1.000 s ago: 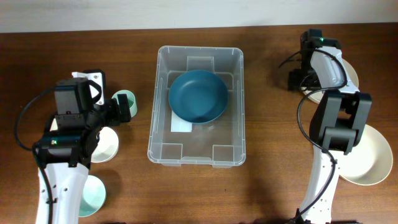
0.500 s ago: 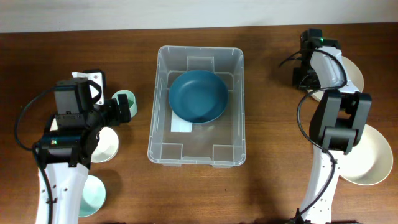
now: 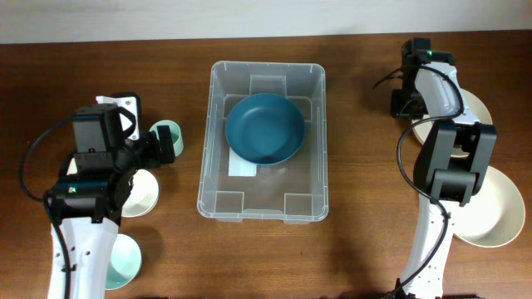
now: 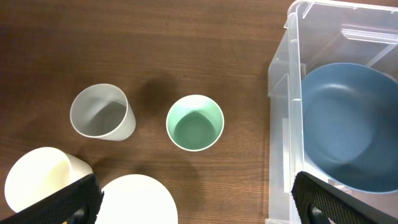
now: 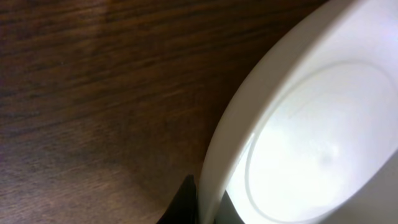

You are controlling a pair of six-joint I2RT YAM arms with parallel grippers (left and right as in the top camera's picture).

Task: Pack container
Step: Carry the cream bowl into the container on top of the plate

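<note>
Next, the right gripper lifts the white bowl over the container's side and down onto the dark blue bowl. The dark blue bowl [image 3: 265,129] sits open inside the container.
The clear container [image 3: 216,178] stands mid-table with a dark blue bowl [image 3: 264,127] inside it. At the far right, my right gripper [image 3: 407,106] is shut on the left rim of a white bowl [image 3: 470,101]. In the right wrist view that white bowl's rim [image 5: 249,124] is pinched between the gripper [image 5: 208,208] and its dark fingers [image 5: 185,202]. My left gripper [image 3: 160,148] stands open and empty beside a mint cup [image 3: 170,131]. In the left wrist view the gripper [image 4: 196,208] hangs above the mint cup [image 4: 194,122], left of the container [image 4: 280,93].
A grey-white cup [image 4: 102,112], a cream cup [image 4: 34,186] and a white bowl [image 4: 137,200] lie under the left arm. A mint bowl [image 3: 123,259] sits at front left. A large cream bowl [image 3: 497,208] lies at the right, under the right arm.
My right gripper has closed on the white bowl's rim. The left arm, the container and the blue bowl have not moved.
</note>
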